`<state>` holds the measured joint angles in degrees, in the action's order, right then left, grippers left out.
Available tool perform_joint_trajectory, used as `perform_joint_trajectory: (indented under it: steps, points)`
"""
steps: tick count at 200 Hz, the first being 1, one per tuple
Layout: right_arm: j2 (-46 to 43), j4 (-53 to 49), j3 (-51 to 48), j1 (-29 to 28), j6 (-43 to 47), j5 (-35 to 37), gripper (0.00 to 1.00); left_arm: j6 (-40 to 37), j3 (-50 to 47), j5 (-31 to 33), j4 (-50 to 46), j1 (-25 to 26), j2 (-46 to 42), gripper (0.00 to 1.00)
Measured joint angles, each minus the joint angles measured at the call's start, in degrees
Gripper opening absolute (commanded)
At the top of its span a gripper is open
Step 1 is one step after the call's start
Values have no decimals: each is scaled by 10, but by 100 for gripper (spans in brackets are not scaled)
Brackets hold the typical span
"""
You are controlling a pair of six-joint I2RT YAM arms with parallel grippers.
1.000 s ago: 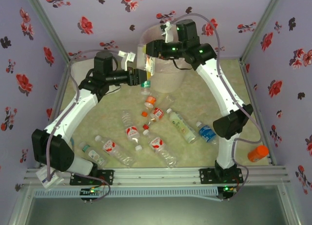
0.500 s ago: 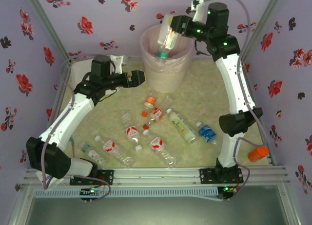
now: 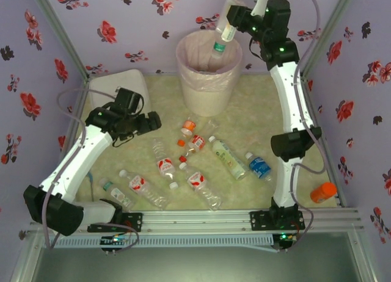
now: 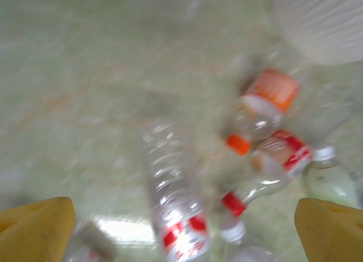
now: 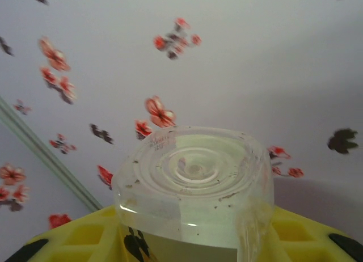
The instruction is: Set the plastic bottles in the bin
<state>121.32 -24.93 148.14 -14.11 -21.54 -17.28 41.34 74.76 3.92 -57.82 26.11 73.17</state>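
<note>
My right gripper should go down next, tip downward into the pale-pink bin's opening and let go of the clear plastic bottle (image 3: 223,33) there, because that opening is below the gripper.
My right gripper (image 3: 232,21) is shut on a clear plastic bottle (image 3: 223,33), which hangs neck down over the far rim of the pale-pink bin (image 3: 184,62). In the right wrist view the bottle's round base (image 5: 193,177) sits between my yellow fingers (image 5: 79,236). My left gripper (image 3: 150,122) stands open, low over the table's left part, with nothing in it. Its view has the two fingertips (image 4: 37,228) wide apart above a red-labelled bottle (image 4: 177,214) and an orange-labelled one (image 4: 267,94). Several more bottles (image 3: 201,187) lie across the table's middle.
A white lidded box (image 3: 116,86) stands at the back left, behind my left arm. A blue-labelled bottle (image 3: 259,166) lies near the right arm's elbow. An orange-capped bottle (image 3: 322,191) rests by the right frame rail. Flowered walls close in three sides.
My left gripper opened, let go of the bottle by the bin, and drew back down and left over the table. My right gripper carried that bottle up above the bin.
</note>
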Motion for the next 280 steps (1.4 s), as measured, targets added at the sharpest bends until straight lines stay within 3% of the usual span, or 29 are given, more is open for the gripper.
perform_joint_trajectory:
  steps: [53,111,146,203,236,280]
  points:
    - [86,-60,0,-8,55,37,12,84,-38,45,-117,32,-1,98]
    - [129,-115,5,-25,112,60,17,129,-56,18,-74,91,23,97]
    - [131,-124,10,-31,137,67,45,129,-66,-3,-33,121,73,97]
    - [131,-134,24,-40,151,68,75,102,-75,-26,0,135,125,100]
    - [134,-157,41,-45,146,63,97,84,-75,-33,0,137,140,100]
    - [119,-164,44,-46,136,62,99,71,-75,-60,1,154,146,100]
